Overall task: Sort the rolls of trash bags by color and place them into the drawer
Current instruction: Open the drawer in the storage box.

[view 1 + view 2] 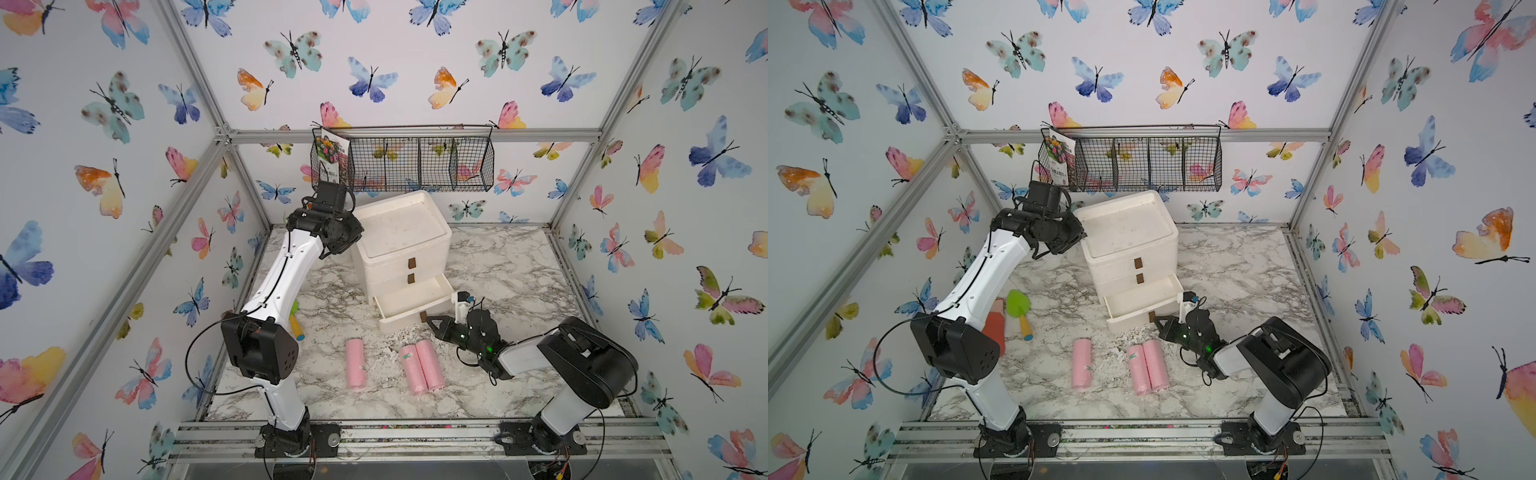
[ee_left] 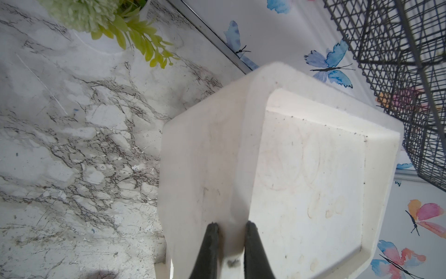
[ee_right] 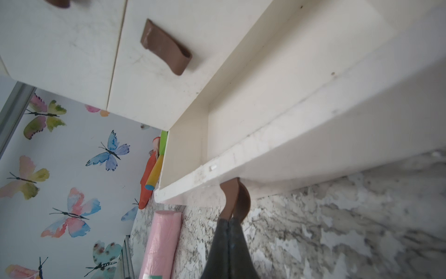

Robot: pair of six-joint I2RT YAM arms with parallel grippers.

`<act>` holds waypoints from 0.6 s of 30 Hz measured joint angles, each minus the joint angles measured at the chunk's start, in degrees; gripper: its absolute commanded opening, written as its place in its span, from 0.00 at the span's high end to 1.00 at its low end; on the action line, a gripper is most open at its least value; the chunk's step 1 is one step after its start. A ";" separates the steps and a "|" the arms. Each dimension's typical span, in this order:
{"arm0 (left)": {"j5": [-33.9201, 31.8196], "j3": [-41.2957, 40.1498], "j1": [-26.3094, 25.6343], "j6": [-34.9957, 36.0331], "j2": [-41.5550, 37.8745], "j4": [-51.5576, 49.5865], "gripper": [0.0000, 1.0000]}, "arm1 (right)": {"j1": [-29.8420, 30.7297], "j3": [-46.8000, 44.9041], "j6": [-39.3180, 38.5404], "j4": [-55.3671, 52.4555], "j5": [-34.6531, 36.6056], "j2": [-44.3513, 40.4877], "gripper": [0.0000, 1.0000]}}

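Observation:
The empty bottom drawer stands open for the rolls. My right gripper should next pull back toward the paired pink rolls, then let go of the drawer's brown handle (image 1: 424,316) (image 3: 235,198).
Three pale pink rolls of trash bags lie on the marble table in both top views: one alone (image 1: 356,364) and two side by side (image 1: 412,369) (image 1: 430,364). Behind them stands a white cabinet (image 1: 401,232) with its bottom drawer (image 1: 401,322) pulled open and nothing inside. My right gripper (image 3: 229,218) is shut on that drawer's brown handle (image 3: 235,198), and a pink roll (image 3: 160,241) lies beside it. My left gripper (image 2: 230,225) is shut on the rim of the cabinet's top (image 2: 313,169) at its left edge.
A black wire basket (image 1: 419,162) holding a seed packet (image 1: 330,156) hangs on the back wall above the cabinet. A green trowel (image 1: 1017,307) and an orange glove (image 1: 994,328) lie at the left, partly under my left arm. A pale green artificial plant (image 2: 108,19) stands to the left of the cabinet.

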 measured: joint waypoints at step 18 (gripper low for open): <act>2.38 -2.82 -2.49 -3.82 0.52 11.02 1.00 | 4.96 -5.55 -2.08 -20.00 11.13 -16.22 0.65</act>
